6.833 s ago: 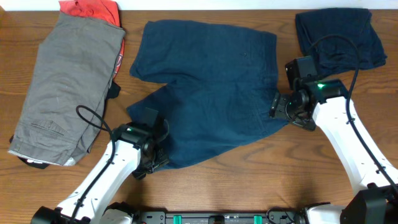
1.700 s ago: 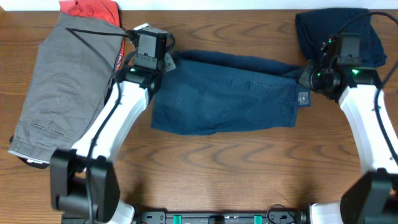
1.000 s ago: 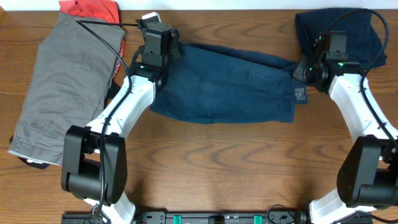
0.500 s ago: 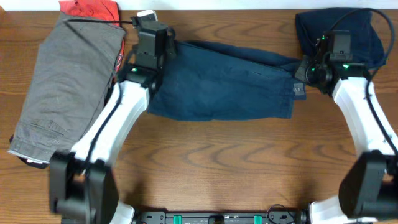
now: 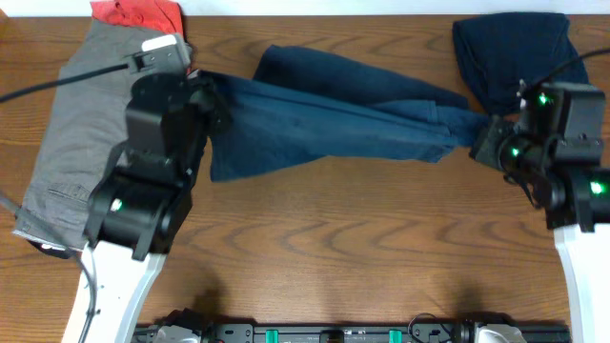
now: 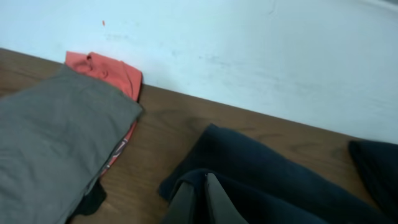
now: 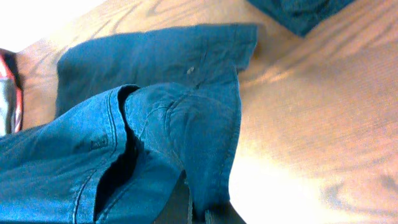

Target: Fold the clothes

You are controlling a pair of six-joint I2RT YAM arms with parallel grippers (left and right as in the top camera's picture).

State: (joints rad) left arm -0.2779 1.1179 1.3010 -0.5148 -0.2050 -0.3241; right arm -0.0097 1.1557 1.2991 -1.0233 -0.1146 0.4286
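Observation:
I will move my left gripper outward and down to the layer's far corner (image 5: 274,59) (image 6: 212,133) and let go, because the under layer of the denim shorts lies farther out than the raised end.
The dark blue denim shorts (image 5: 324,124) hang stretched in a band between my two grippers, raised off the table. My left gripper (image 5: 205,92) is shut on their left end, beside the grey-khaki shorts (image 5: 95,133). In the left wrist view the fingers (image 6: 214,202) pinch a dark fold of the denim shorts (image 6: 273,180). My right gripper (image 5: 484,133) is shut on the right end. In the right wrist view the denim shorts (image 7: 155,118) bunch over the gripper (image 7: 198,208).
The grey-khaki shorts (image 6: 50,143) lie folded at the far left over a red-orange garment (image 5: 138,14). A dark navy garment (image 5: 515,52) lies at the back right, just behind the right arm. Bare wooden table (image 5: 362,248) lies in front.
Both arms have risen towards the camera and drawn apart, lifting the denim shorts and pulling them taut. The left gripper moved left and forward, the right gripper right and forward.

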